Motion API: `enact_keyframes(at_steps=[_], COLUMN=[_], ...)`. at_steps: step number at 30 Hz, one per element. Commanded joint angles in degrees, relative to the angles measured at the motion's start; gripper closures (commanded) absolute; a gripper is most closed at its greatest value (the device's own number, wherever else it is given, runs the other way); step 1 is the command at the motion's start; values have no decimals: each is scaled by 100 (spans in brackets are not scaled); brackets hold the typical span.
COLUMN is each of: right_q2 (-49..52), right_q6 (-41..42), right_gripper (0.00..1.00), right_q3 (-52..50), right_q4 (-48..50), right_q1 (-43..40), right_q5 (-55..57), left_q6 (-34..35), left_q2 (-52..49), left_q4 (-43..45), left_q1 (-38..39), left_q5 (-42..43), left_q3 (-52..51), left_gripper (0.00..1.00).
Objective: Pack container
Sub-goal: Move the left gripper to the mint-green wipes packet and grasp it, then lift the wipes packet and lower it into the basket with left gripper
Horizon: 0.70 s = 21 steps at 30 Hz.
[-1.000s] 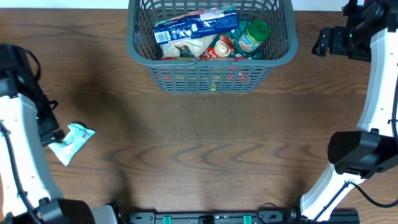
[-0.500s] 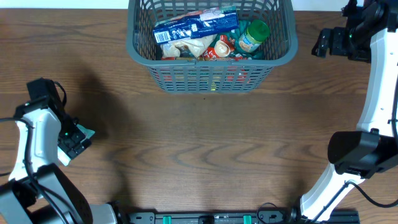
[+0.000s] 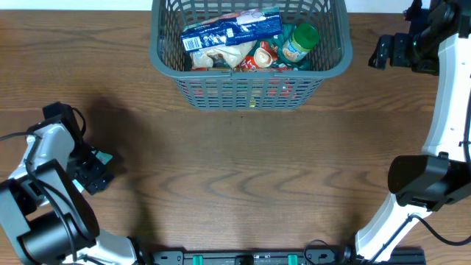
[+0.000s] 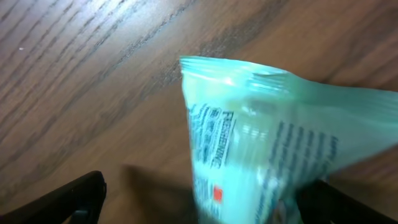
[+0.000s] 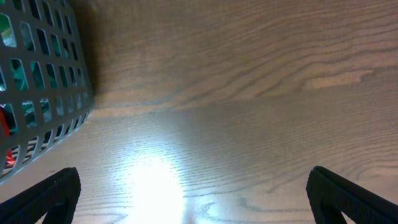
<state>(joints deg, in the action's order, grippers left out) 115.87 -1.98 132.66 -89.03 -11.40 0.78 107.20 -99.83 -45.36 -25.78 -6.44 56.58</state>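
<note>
The pale teal wipes packet is already between my left gripper's fingers. My left gripper will stay low next and close its fingers across the packet's body.
The container (image 3: 165,62) is a dark grey slatted basket at the far middle of the table, holding several food packets and a green-lidded jar (image 3: 299,42). A pale teal wipes packet (image 4: 267,149) lies on the wood at the left. In the overhead view only its corner (image 3: 105,157) shows beside my arm. My left gripper (image 4: 205,208) is open and low over the packet, which lies between the fingers, closer to the right one (image 4: 354,202). My right gripper (image 5: 199,199) is open and empty, right of the container's wall (image 5: 37,81).
The table is brown wood. The left arm (image 3: 51,147) stands at the left edge, the right arm (image 3: 449,88) along the right edge with its gripper (image 3: 380,51) beside the container's right side. A bright glare spot lies on the wood under the right gripper.
My left gripper has swung over the teal packet and come down on it, so the packet is now mostly covered in the overhead view. The right arm has not moved.
</note>
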Motion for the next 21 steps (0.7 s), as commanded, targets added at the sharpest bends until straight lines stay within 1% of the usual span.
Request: enact_keyframes(at_steps=[1, 2, 4, 5, 8, 11, 12, 15, 17, 21], right_q2=[44, 44, 44, 44, 44, 44, 44, 44, 44, 44], right_q6=[-92, -92, -90, -90, -92, -92, -92, -90, -92, -92], right_gripper=[1, 1, 1, 1, 1, 1, 1, 1, 1, 1], right_q3=[-13, -13, -13, -13, -13, -13, -13, -13, -13, -13], right_q4=[-50, -57, -70, -72, -76, -79, -83, -127, -153, -160], right_q1=[-9, -9, -9, -11, -11, -9, -9, -9, -9, -9], right_q5=[-59, -59, -59, -59, -59, -59, -61, -61, -59, -59], left_q6=[87, 85, 55, 44, -26, -345, -452, -909, -1394, -3224], left_q2=[-227, -273, -306, -304, -304, -286, -267, -129, 26, 452], left_q4=[-42, -61, -109, -118, -170, -166, -168, -164, -142, 160], left_q1=[-31, -31, -31, -31, -31, -31, -31, -31, -31, -22], left_q5=[-109, -107, -107, -107, -107, -105, -105, -107, -122, -96], left_q3=[-76, -76, -79, -79, -79, -74, -74, -46, 76, 540], left_gripper=[8, 11, 27, 33, 56, 76, 79, 81, 94, 94])
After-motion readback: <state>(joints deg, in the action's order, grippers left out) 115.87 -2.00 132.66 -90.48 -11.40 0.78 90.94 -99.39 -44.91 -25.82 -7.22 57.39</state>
